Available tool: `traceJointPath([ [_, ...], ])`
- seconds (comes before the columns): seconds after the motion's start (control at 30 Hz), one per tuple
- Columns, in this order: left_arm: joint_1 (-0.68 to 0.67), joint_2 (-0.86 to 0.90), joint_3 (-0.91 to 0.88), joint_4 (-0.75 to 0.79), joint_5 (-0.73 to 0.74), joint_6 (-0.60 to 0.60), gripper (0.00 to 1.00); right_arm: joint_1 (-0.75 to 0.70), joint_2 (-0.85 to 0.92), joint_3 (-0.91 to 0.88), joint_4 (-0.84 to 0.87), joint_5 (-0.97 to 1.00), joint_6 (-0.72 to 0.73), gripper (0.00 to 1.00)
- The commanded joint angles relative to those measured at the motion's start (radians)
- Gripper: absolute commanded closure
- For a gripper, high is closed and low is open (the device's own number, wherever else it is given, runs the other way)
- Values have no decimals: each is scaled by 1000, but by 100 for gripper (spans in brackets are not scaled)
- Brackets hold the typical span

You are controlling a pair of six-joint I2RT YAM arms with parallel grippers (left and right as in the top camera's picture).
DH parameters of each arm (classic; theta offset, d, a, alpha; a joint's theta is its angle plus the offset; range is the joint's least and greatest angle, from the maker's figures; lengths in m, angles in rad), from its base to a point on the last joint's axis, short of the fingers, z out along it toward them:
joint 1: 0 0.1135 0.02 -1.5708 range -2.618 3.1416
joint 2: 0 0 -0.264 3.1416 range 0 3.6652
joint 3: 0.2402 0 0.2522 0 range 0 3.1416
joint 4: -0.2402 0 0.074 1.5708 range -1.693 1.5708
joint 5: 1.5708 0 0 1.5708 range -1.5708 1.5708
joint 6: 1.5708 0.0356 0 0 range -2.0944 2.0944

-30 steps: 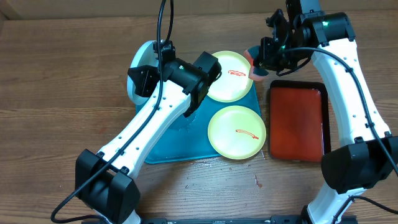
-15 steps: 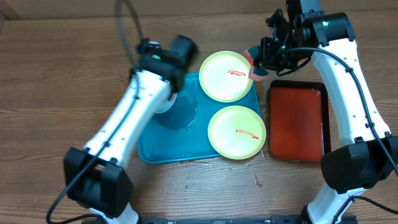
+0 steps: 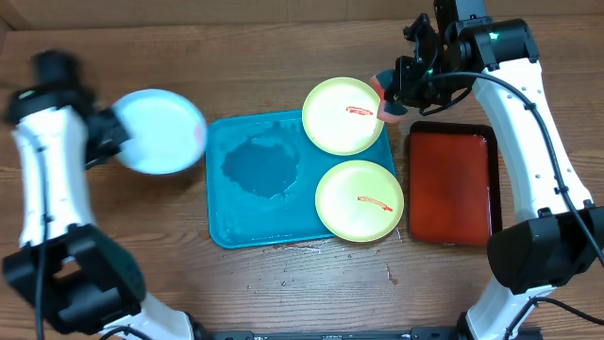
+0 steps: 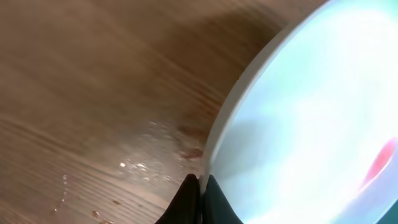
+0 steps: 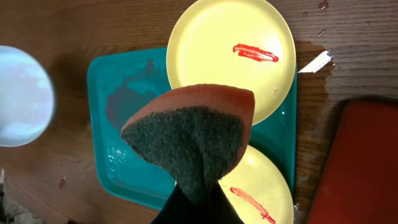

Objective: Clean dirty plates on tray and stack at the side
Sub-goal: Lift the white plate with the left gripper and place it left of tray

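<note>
My left gripper moves down and back next and releases the plate there, since clear wood lies below and back from it, beside the teal tray.
My left gripper [image 3: 115,133] is shut on the rim of the light blue plate [image 3: 159,130], holding it over the wood left of the teal tray [image 3: 236,222]. In the left wrist view the fingers [image 4: 199,186] pinch the blue plate's edge [image 4: 298,112], with a red smear at the right. Two pale yellow-green plates, each with a red smear, lie on the tray: one at the far right [image 3: 344,115], one at the near right [image 3: 360,200]. My right gripper [image 3: 393,99] is shut on an orange sponge with a dark scouring face [image 5: 193,127], held above the far plate's right edge.
A red tray with a black rim [image 3: 451,185] lies right of the teal tray. A wet patch [image 3: 260,167] sits on the teal tray's left half. Water drops [image 4: 137,165] lie on the wooden table.
My left arm has swung left off the tray, carrying the light blue plate out over the table. The right arm and the sponge have not moved.
</note>
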Motion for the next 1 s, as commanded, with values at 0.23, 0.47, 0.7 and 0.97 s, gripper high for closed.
traceJointPath([
  [0.23,300,-25,-379,312,354,48,96,-2,-14,12,9,-2,-5,96],
  [0.47,285,-25,-547,517,363,48,96,-2,-14,12,9,-2,-1,96],
  [0.7,268,-25,-600,549,273,47,92,-2,-14,12,2,-2,-1,96],
  [0.97,262,-26,-583,528,247,50,67,-2,-14,12,2,-2,-1,96],
])
